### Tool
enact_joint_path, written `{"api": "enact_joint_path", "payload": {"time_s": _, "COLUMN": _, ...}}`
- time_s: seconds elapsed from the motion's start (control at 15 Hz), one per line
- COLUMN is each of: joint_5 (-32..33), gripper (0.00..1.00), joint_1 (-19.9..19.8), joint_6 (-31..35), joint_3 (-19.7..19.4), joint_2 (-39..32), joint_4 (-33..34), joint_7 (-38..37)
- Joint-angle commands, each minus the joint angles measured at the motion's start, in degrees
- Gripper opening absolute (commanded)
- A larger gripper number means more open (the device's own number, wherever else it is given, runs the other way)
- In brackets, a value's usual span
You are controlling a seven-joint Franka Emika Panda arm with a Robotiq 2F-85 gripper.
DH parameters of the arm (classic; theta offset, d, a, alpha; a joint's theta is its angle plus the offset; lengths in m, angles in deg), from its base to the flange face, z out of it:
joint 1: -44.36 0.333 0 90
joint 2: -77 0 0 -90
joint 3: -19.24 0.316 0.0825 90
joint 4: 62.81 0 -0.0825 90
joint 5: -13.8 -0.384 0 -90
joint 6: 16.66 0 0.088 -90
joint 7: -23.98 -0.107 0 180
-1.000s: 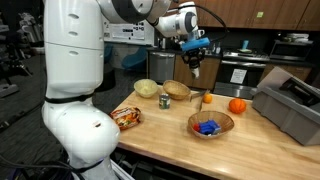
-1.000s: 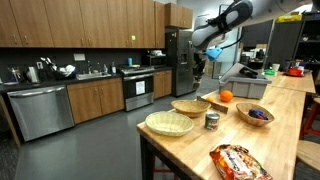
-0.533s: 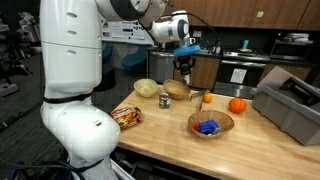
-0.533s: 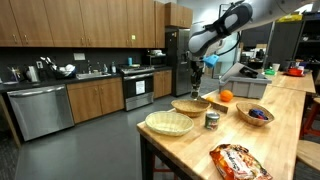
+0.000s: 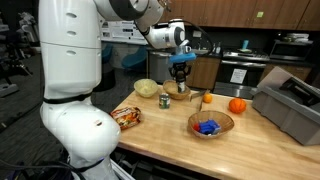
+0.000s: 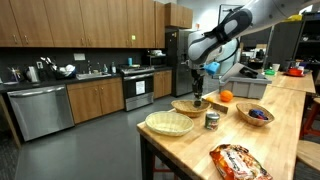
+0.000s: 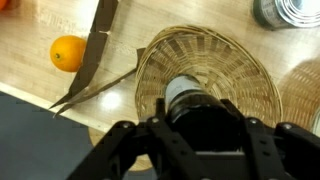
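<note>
My gripper will next go down into the brown woven basket and let go of the dark bottle point(image 5: 181, 84) there, because the bottle's pale end already hangs over the open middle of the basket.
My gripper point(image 5: 181, 72) is shut on a dark bottle point(image 5: 181, 84) with a pale end, held upright just above a brown woven basket point(image 5: 176, 92) on the wooden table. In the wrist view the bottle point(image 7: 190, 100) fills the space between my gripper's point(image 7: 198, 130) black fingers and points down at the basket point(image 7: 215, 55) below it. Another exterior view shows my gripper point(image 6: 199, 85) hanging low over the same basket point(image 6: 190, 106).
A metal can point(image 5: 165, 101) and a pale woven bowl point(image 5: 147, 88) stand next to the basket. A small orange point(image 5: 207, 98), a larger orange point(image 5: 237, 105), a bowl with a blue item point(image 5: 210, 124), a snack bag point(image 5: 126, 116) and a grey bin point(image 5: 290, 105) share the table.
The gripper, still holding the bottle, has swung away from the oranges and come down until it hangs over the brown woven basket.
</note>
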Motion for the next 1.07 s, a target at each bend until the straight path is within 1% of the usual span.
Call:
{"api": "enact_joint_path", "payload": {"time_s": 0.0, "joint_5": -0.06, "gripper": 0.30, "joint_1": 0.18, "joint_6": -0.81, "joint_3": -0.17, "joint_2": 0.39, "joint_4": -1.27, "joint_7": -1.22}}
{"api": "enact_joint_path", "payload": {"time_s": 0.4, "joint_5": -1.15, "gripper": 0.30, "joint_1": 0.09, "joint_6": -0.15, "joint_3": -0.17, "joint_2": -1.17, "joint_4": -0.37, "joint_7": -3.45}}
{"api": "enact_joint_path", "payload": {"time_s": 1.0, "joint_5": -1.03, "gripper": 0.30, "joint_1": 0.10, "joint_6": -0.07, "joint_3": -0.24, "joint_2": -3.60, "joint_4": 1.93, "joint_7": -5.13}}
